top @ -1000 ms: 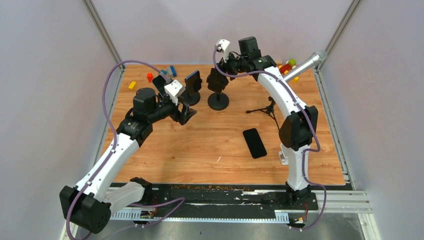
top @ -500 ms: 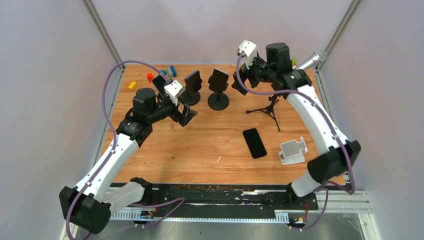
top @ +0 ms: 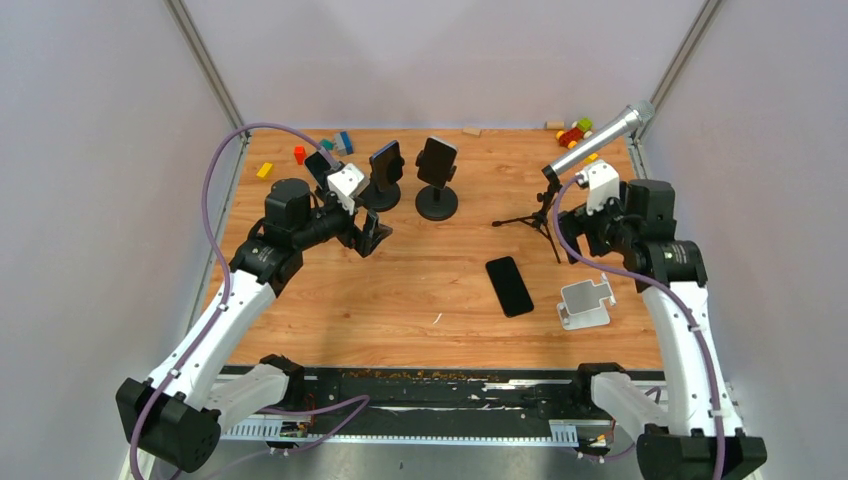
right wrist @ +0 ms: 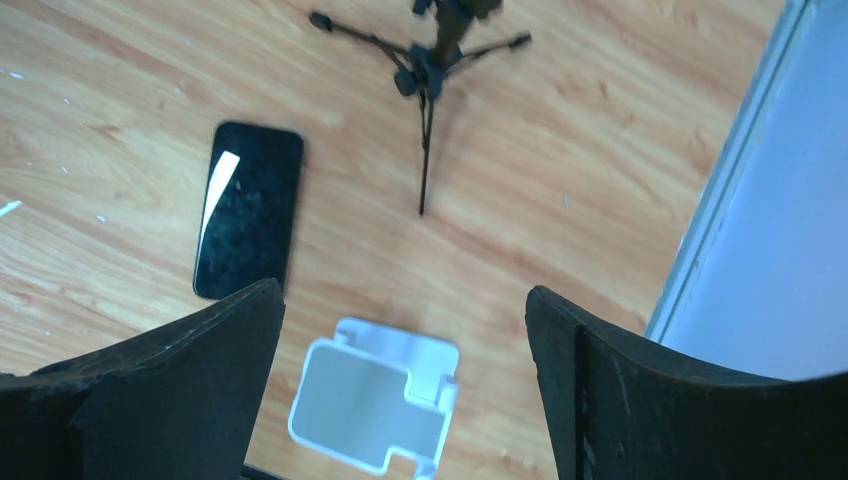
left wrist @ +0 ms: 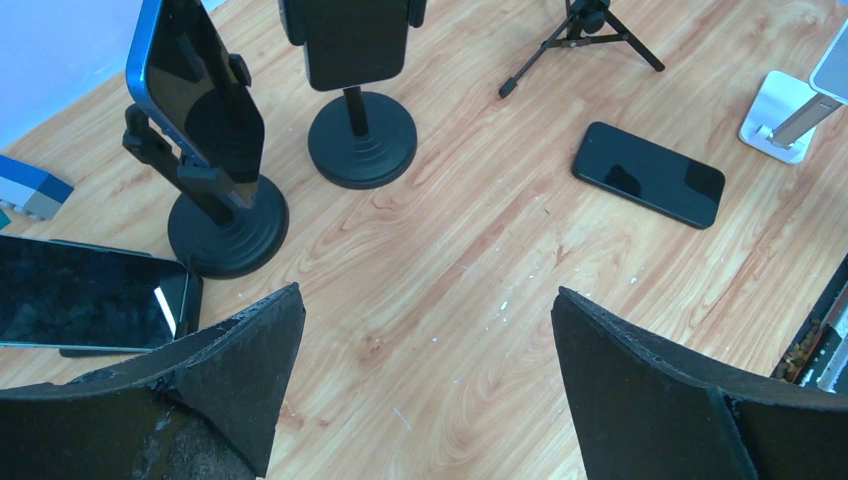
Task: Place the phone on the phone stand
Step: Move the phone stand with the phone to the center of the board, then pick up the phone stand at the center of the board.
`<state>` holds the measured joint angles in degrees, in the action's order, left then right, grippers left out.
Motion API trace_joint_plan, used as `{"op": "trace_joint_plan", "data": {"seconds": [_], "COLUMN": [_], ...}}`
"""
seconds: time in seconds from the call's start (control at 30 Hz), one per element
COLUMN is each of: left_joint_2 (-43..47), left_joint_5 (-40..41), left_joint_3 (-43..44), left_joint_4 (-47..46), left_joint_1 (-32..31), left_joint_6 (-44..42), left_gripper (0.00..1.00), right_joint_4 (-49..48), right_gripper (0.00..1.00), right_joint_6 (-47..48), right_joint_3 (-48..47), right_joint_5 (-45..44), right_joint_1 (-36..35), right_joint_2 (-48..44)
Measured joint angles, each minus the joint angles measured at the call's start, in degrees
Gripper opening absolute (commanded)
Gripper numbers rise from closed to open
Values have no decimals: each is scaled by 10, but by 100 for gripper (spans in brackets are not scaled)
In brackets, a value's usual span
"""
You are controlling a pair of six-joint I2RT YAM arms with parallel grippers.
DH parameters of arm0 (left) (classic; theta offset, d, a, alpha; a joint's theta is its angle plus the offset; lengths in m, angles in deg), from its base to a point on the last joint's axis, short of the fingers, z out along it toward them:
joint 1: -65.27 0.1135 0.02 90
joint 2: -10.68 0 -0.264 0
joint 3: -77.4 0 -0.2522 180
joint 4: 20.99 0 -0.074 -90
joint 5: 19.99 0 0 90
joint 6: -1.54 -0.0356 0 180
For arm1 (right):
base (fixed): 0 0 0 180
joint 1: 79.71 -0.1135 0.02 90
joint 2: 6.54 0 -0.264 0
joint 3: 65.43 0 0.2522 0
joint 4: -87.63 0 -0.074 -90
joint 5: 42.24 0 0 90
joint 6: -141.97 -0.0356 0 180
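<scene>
Next I need to lower my right gripper back toward the white stand's lipped edge [top: 606,291] [right wrist: 439,434], which is below it and back from it, where bare plate shows between the lips.
A black phone [top: 510,286] lies flat on the wooden table, right of centre; it also shows in the left wrist view [left wrist: 648,174] and the right wrist view [right wrist: 248,208]. A white phone stand [top: 585,302] stands empty just right of it and shows in the right wrist view [right wrist: 375,405] and the left wrist view [left wrist: 800,110]. My right gripper [top: 578,248] [right wrist: 405,295] is open and empty, hovering above the white stand. My left gripper [top: 372,232] [left wrist: 425,330] is open and empty, above bare wood at left centre.
Two black round-base stands [top: 437,205] [top: 384,196] each hold a phone at the back centre. Another phone [left wrist: 90,305] lies behind my left gripper. A microphone on a tripod [top: 540,215] stands at back right. Toy blocks [top: 575,132] lie along the far edge.
My right arm has swung from the black stand at the back centre to the right side, above the white stand. My left arm has hardly moved.
</scene>
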<state>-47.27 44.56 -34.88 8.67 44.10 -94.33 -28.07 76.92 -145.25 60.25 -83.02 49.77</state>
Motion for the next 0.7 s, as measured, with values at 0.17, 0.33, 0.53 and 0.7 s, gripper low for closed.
{"op": "trace_joint_plan", "data": {"seconds": [0.17,0.33,0.53,0.7], "left_joint_2": [0,0,0,0], "left_joint_5": [-6,-13,-15,-15], "left_joint_3": [0,0,0,0], "left_joint_4": [0,0,-1,-2], "left_joint_1": [0,0,0,0], "left_joint_6": [1,2,2,2], "left_gripper": [100,100,100,100], "right_joint_4": [54,109,160,178], "right_gripper": [90,83,67,61], "right_joint_6": [9,42,97,136], "right_joint_3": [27,36,58,69], "right_joint_5": [10,24,43,57], "right_joint_1": [91,164,208,227], "right_joint_2": [-38,-27,23,64]}}
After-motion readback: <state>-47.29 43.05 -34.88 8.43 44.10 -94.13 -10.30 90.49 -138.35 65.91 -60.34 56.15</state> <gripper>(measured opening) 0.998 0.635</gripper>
